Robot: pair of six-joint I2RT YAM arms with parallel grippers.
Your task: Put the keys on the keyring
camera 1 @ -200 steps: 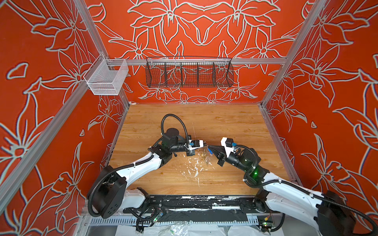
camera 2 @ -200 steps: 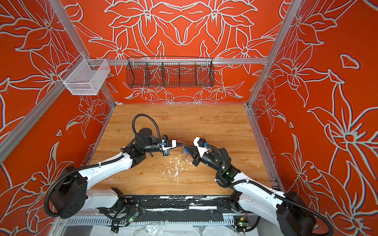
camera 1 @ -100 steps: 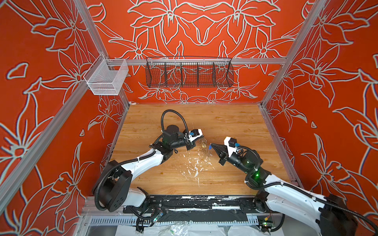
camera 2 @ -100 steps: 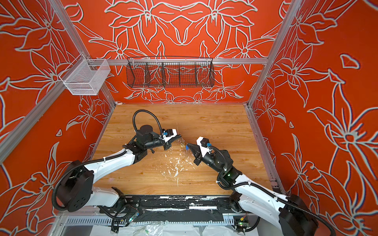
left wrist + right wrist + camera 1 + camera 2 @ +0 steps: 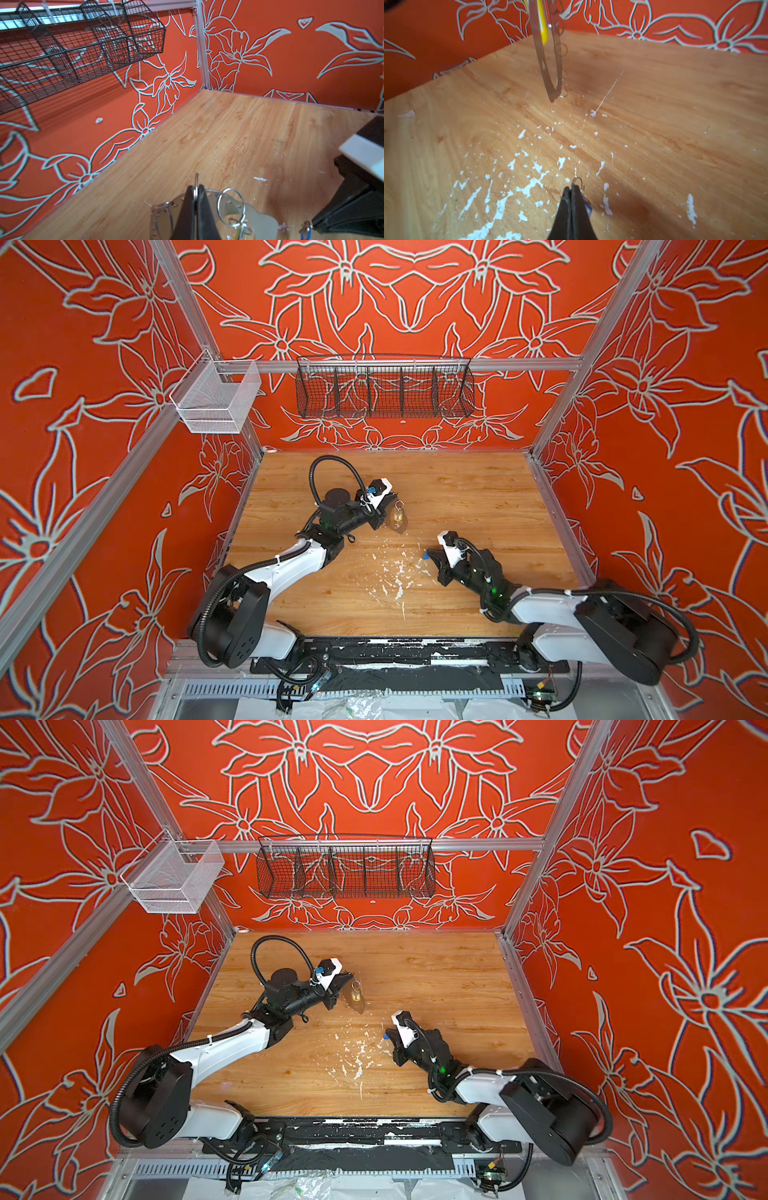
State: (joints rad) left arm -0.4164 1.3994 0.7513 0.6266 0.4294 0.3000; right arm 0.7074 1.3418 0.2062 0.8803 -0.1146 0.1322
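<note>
The robot's right gripper needs to come down onto the white-flecked wooden table and let go of the small ring of the blue-tagged key (image 5: 426,556) there, since that part of the table is empty below.
My left gripper (image 5: 392,506) (image 5: 195,189) is shut on a thin wire loop of the keyring (image 5: 399,520) (image 5: 356,1000). The keyring is a flat grey plate that hangs edge-down above the wooden floor. A wire ring (image 5: 230,207) on the plate carries the yellow-tagged key (image 5: 544,31). In the right wrist view the keyring (image 5: 548,62) dangles ahead of my right gripper. My right gripper (image 5: 430,553) (image 5: 572,188) is low, to the front right, apart from the keyring. It is shut on the small ring of the blue-tagged key (image 5: 426,556) (image 5: 586,202).
A black wire basket (image 5: 384,391) hangs on the back wall and a white mesh basket (image 5: 216,400) on the left rail. White flecks (image 5: 395,576) mark the wooden floor (image 5: 478,497) between the arms. Orange walls close in three sides.
The grippers, tip to tip a second ago, have drawn apart. The left one swung back and up with the keyring; the right one pulled back to the front right with the blue key.
</note>
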